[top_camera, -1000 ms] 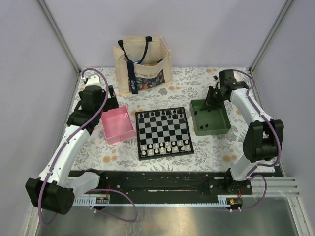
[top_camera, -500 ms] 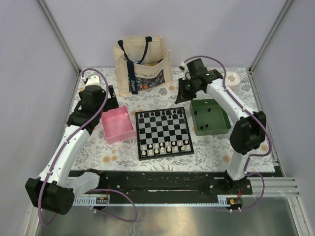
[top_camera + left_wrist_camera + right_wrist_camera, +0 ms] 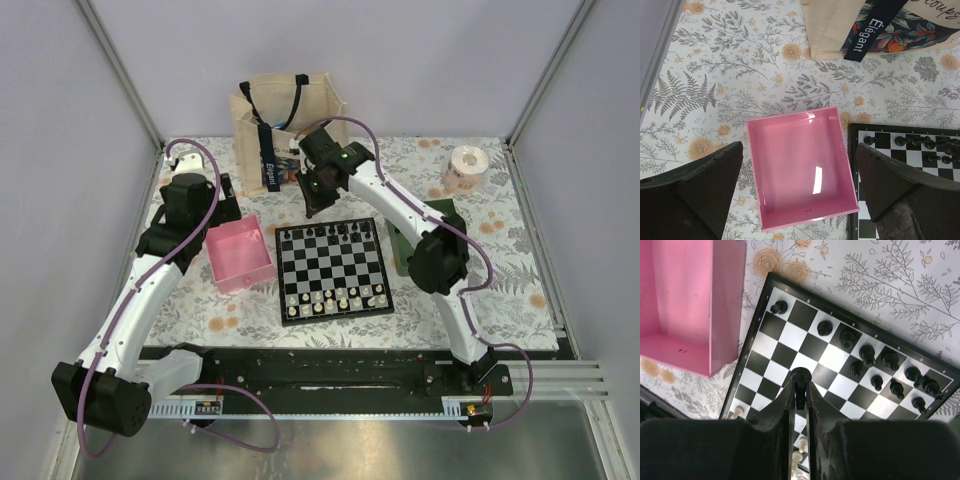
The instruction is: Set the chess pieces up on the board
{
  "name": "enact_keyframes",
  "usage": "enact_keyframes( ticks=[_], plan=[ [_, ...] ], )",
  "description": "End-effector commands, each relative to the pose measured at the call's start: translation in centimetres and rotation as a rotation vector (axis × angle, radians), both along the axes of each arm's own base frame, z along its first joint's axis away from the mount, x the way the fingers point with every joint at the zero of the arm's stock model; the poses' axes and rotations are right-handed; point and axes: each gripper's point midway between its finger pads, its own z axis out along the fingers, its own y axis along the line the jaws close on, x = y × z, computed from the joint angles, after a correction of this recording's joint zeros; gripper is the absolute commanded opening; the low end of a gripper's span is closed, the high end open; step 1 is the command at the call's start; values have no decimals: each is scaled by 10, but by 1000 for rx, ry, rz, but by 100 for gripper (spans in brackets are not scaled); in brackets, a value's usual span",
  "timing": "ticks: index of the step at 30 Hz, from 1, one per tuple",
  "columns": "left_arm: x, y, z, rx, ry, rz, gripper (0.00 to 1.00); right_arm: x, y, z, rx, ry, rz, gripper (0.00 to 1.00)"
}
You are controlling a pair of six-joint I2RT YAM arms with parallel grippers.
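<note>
My right gripper next moves toward the corner piece by the pink tray and down onto the dark square (image 3: 298, 233) (image 3: 803, 315) beside it. It releases there, as that square is empty.
The chequered board (image 3: 333, 268) lies mid-table, with several black chess pieces (image 3: 335, 233) along its far rows. My right gripper (image 3: 312, 205) hovers over the board's far left corner. In the right wrist view the right gripper (image 3: 800, 390) is shut on one black chess piece (image 3: 800, 375), held above the board (image 3: 840, 370) where other black pieces (image 3: 867, 355) stand. My left gripper (image 3: 220, 208) hangs open over the pink tray (image 3: 262, 262). In the left wrist view the left gripper (image 3: 799, 150) holds nothing, with the tray rim (image 3: 790, 119) below and the board edge (image 3: 905, 150) to the right.
White pieces (image 3: 335, 298) fill the board's near rows. A green tray (image 3: 397, 238) sits right of the board, mostly hidden behind the right arm. A beige tote bag (image 3: 290, 120) stands at the back, and a tape roll (image 3: 465, 163) lies at the back right.
The right arm has swung left from the green tray to above the board's far left corner, still shut on a black piece. The left arm has not moved.
</note>
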Motion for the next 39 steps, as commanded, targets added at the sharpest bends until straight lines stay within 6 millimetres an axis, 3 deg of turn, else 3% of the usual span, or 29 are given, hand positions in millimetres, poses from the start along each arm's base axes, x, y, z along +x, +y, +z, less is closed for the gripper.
enact_keyframes(
  ticks=[1,9,19,29,39],
  plan=[
    [3,0,20,-14,-71,1,99,7,10,-3,-65,-58,26,6],
    [3,0,21,-11,-74,3,99,8,29,-29,-83,-40,49,7],
    [1,1,24,-14,-84,6,99,11,48,-43,-65,-49,56,8],
    [0,3,26,-13,-94,18,99,19,55,-66,-79,-47,38,9],
    [0,3,24,-10,-88,17,99,25,57,-77,-100,-66,47,10]
  ],
)
